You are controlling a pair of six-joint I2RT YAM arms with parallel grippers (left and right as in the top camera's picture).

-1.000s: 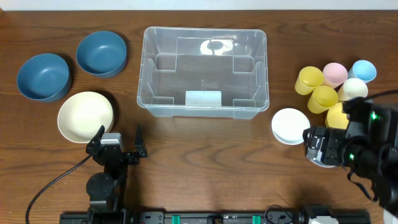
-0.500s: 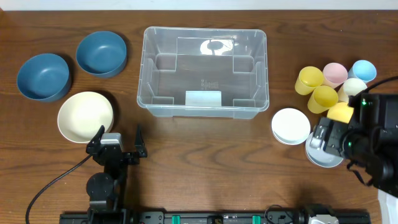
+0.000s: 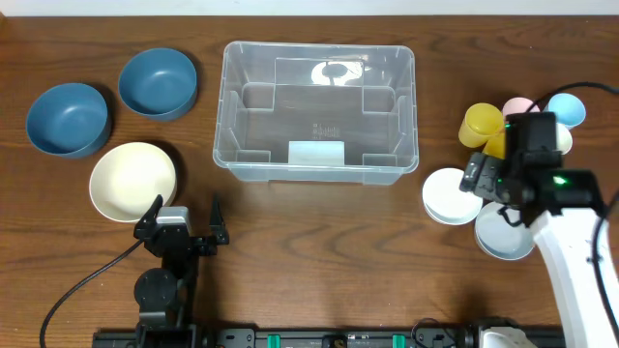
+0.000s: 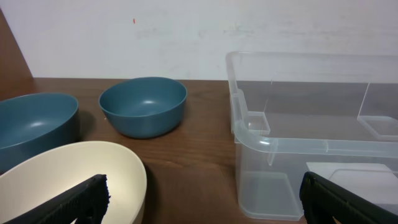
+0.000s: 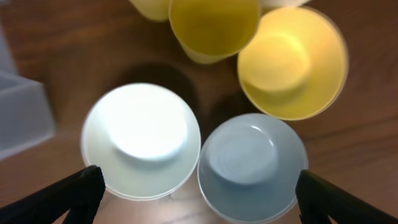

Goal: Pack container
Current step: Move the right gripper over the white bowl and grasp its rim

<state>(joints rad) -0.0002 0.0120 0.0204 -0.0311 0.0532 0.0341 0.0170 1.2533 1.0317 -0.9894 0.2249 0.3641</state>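
My right gripper lowers onto the white bowl's rim (image 3: 481,200) (image 5: 198,134) beside the pale-blue bowl next, since that rim lies below it, between its open fingers.
The clear container (image 3: 224,106) stands at the middle back of the table and holds only a pale label; its near-left corner shows in the left wrist view (image 4: 280,146). My left gripper (image 3: 184,220) is open and empty, raised above the table at the front left, between the cream bowl and the container (image 4: 205,202). My right gripper (image 3: 482,191) is open and empty. It hovers over a small white bowl (image 3: 447,198) and a small pale-blue bowl (image 3: 505,242). Both bowls lie between its fingers in the right wrist view (image 5: 199,199).
Two blue bowls (image 3: 67,119) (image 3: 158,83) and a cream bowl (image 3: 132,181) sit at the left. Yellow (image 3: 481,124), pink (image 3: 520,108) and light-blue (image 3: 566,108) cups cluster at the right, partly under my right arm. Two yellow cups (image 5: 214,25) (image 5: 292,62) show beyond the small bowls.
My right arm has moved from the front right edge back and left toward the cups, uncovering the pale-blue bowl. The left arm has not moved.
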